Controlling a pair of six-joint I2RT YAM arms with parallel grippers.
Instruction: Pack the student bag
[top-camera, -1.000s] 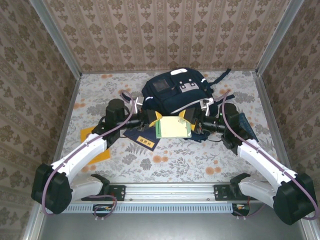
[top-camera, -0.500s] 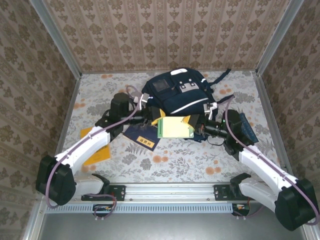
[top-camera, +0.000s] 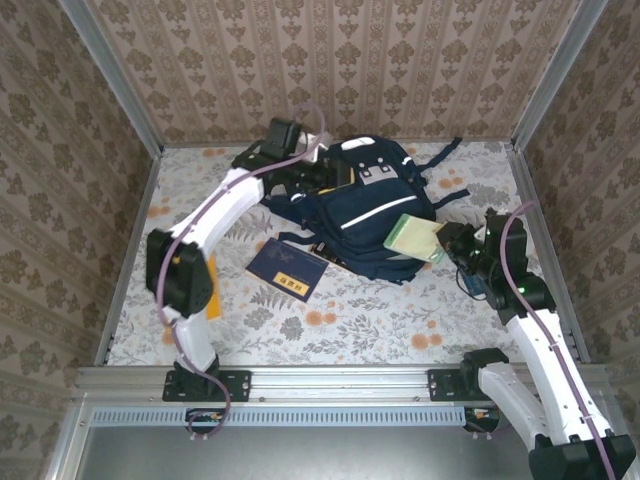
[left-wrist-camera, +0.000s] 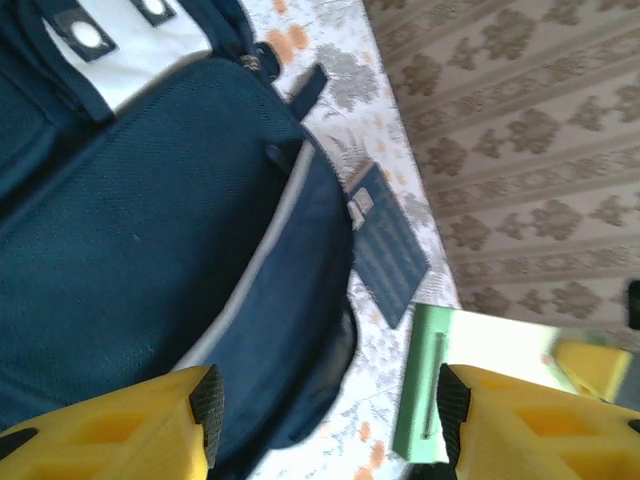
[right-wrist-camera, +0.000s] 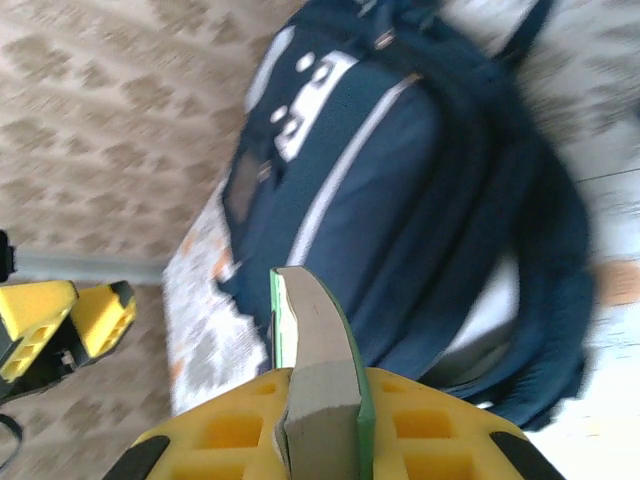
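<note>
I need to lower my left gripper across the bag next, onto the middle of its white-striped edge (top-camera: 379, 212) (left-wrist-camera: 240, 290), and close it, because the bag lies shut beside the held notebook.
The student bag (top-camera: 362, 208), a navy backpack with white stripes and a grey buckle patch, lies in the middle of the table. My left gripper (top-camera: 325, 178) hovers open over its far left side, with the bag (left-wrist-camera: 150, 230) and floral table under its empty jaws (left-wrist-camera: 330, 410). My right gripper (top-camera: 450, 242) sits at the bag's near right corner, shut on a green-covered notebook (top-camera: 413, 238). In the right wrist view the notebook (right-wrist-camera: 312, 330) stands edge-on between the yellow fingers (right-wrist-camera: 325, 405), its pages bent, with the bag (right-wrist-camera: 400, 180) beyond. The notebook (left-wrist-camera: 450, 380) also shows in the left wrist view.
A navy booklet (top-camera: 287, 268) with a small label lies flat on the table at the bag's near left; the booklet (left-wrist-camera: 385, 245) seen from the left wrist is another one, at the table's right. Something orange (top-camera: 211, 288) peeks from behind the left arm. Patterned walls enclose the table on three sides.
The left arm swung from the bag's front to its far left side and its jaws opened. The right gripper shut on the green notebook and drew it right. The bag stayed in place.
</note>
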